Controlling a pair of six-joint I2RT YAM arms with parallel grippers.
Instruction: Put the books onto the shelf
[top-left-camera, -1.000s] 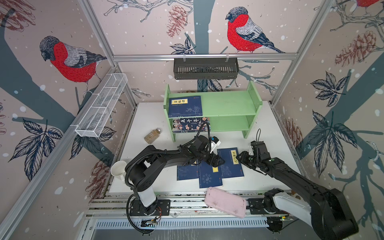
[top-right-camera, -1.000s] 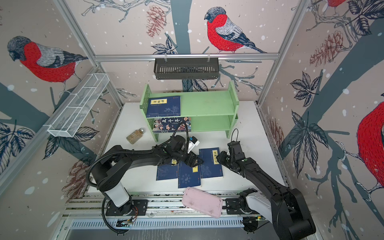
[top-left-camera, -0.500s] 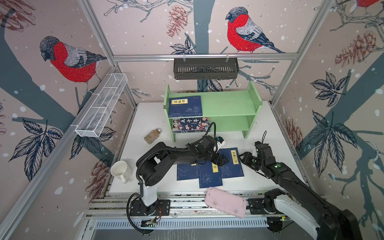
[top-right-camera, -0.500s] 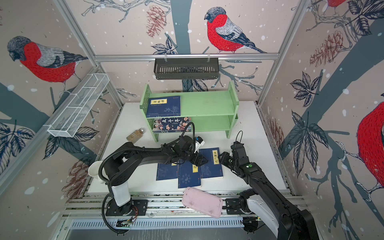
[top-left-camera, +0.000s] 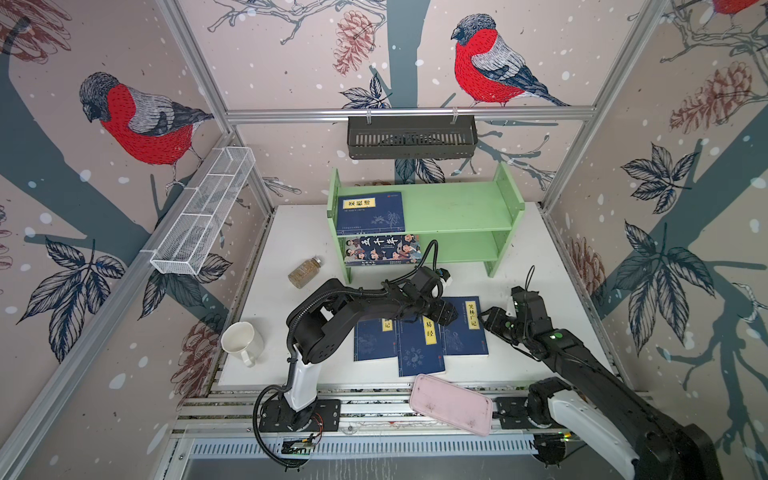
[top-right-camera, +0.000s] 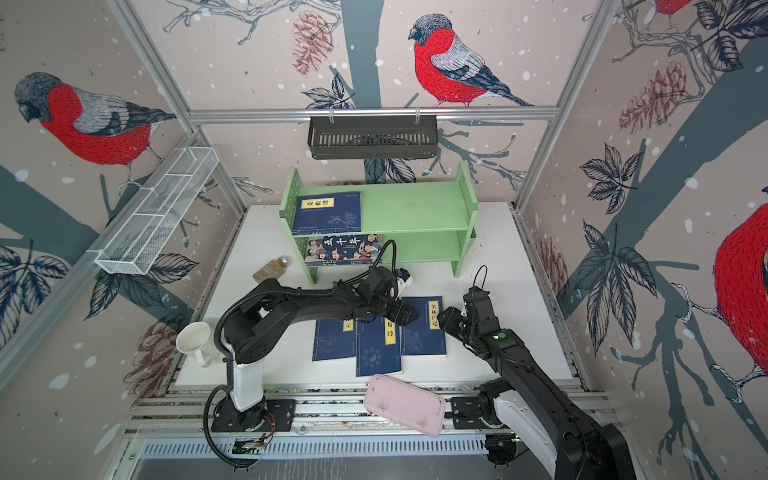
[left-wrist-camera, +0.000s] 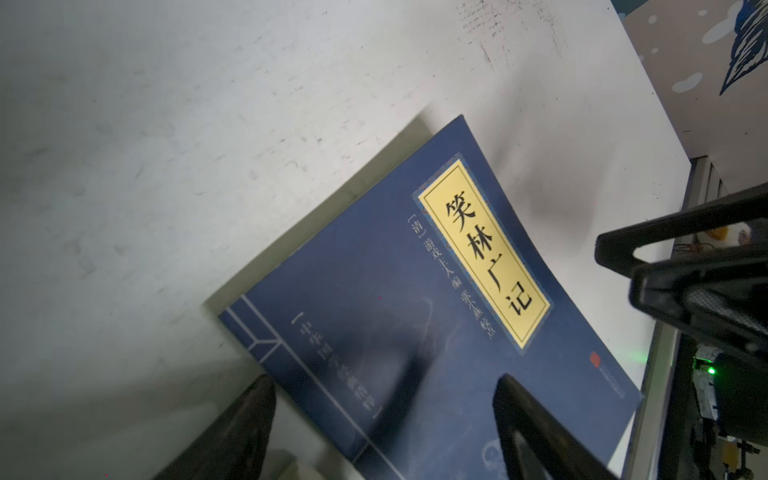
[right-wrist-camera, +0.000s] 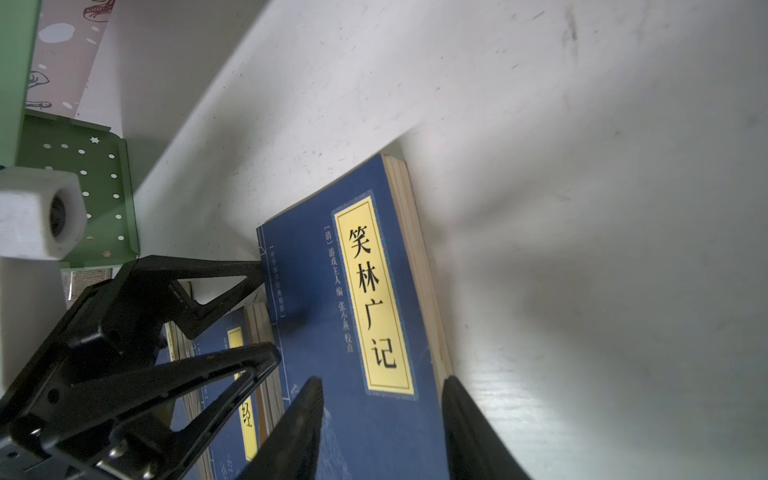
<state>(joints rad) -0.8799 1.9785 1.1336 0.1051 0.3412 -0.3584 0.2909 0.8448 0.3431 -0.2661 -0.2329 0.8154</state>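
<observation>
The page edge of the navy book (right-wrist-camera: 436, 356) beneath my right gripper borders open tabletop, so my right gripper must lower over it next, one finger each side.
Three navy books lie side by side on the white table: the left book (top-left-camera: 373, 343), the middle book (top-left-camera: 419, 353) and the right book (top-left-camera: 464, 332) (top-right-camera: 424, 332). A fourth navy book (top-left-camera: 370, 212) lies on the top tier of the green shelf (top-left-camera: 457, 208) (top-right-camera: 415, 208), and the cartoon book (top-left-camera: 382, 249) on its lower tier. My left gripper (top-left-camera: 446, 313) (left-wrist-camera: 382, 415) is open, straddling the spine edge of the right book (left-wrist-camera: 415, 291). My right gripper (top-left-camera: 492, 320) (right-wrist-camera: 382, 419) is open over that book's (right-wrist-camera: 365, 291) page edge, one finger above the cover, one above the table.
A pink tray (top-left-camera: 451, 409) sits at the table's front edge, a white mug (top-left-camera: 241, 340) at the front left, and a small jar (top-left-camera: 305, 272) lies left of the shelf. A black basket (top-left-camera: 411, 137) and a white wire basket (top-left-camera: 203, 216) hang on the walls.
My left gripper has slid right from above the middle books to the right book's spine edge. My right gripper's jaws have opened wider beside that book.
</observation>
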